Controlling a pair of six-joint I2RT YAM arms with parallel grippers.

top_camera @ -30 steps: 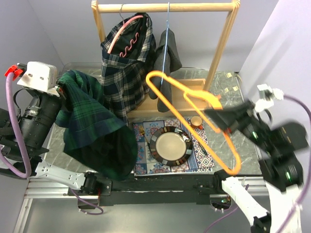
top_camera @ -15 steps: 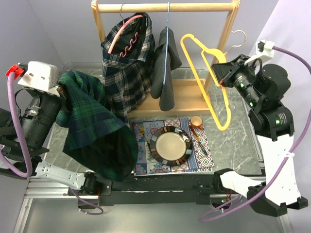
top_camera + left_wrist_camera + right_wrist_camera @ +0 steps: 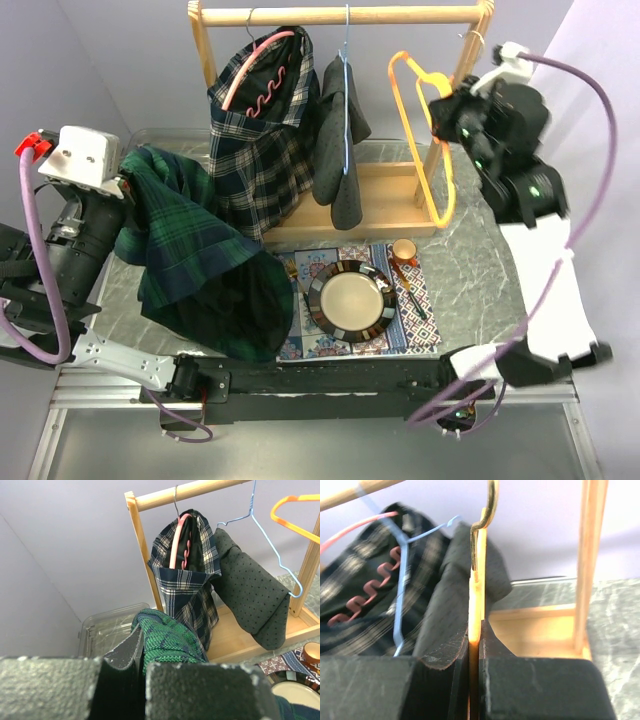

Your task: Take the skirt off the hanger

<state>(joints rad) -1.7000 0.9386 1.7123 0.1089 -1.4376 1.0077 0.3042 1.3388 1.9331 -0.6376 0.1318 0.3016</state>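
I will next move my right gripper outward, left in the top view, to hook the hanger on the bar's empty part [image 3: 424, 14], which lies outward, and release.
The green and navy plaid skirt [image 3: 200, 260] hangs from my left gripper [image 3: 128, 190], which is shut on its edge at the left of the table; in the left wrist view the cloth [image 3: 165, 642] sits between the fingers [image 3: 125, 652]. My right gripper [image 3: 447, 112] is shut on the bare orange hanger [image 3: 430, 150] and holds it high by the rack's right post, just under the wooden rail [image 3: 340, 15]. In the right wrist view the hanger [image 3: 475, 610] runs up between the jaws, with its metal hook [image 3: 490, 505] at the top.
The wooden rack [image 3: 395, 190] also holds a pink hanger with a plaid garment [image 3: 255, 120] and a blue wire hanger with a dark dotted garment [image 3: 340, 140]. A placemat with a plate [image 3: 352, 300], cutlery and a small cup [image 3: 404, 249] lies in front. A clear bin [image 3: 107, 627] stands behind the left arm.
My right arm has swung the orange hanger back from over the placemat to the rack's right post. The left arm and skirt have hardly moved.
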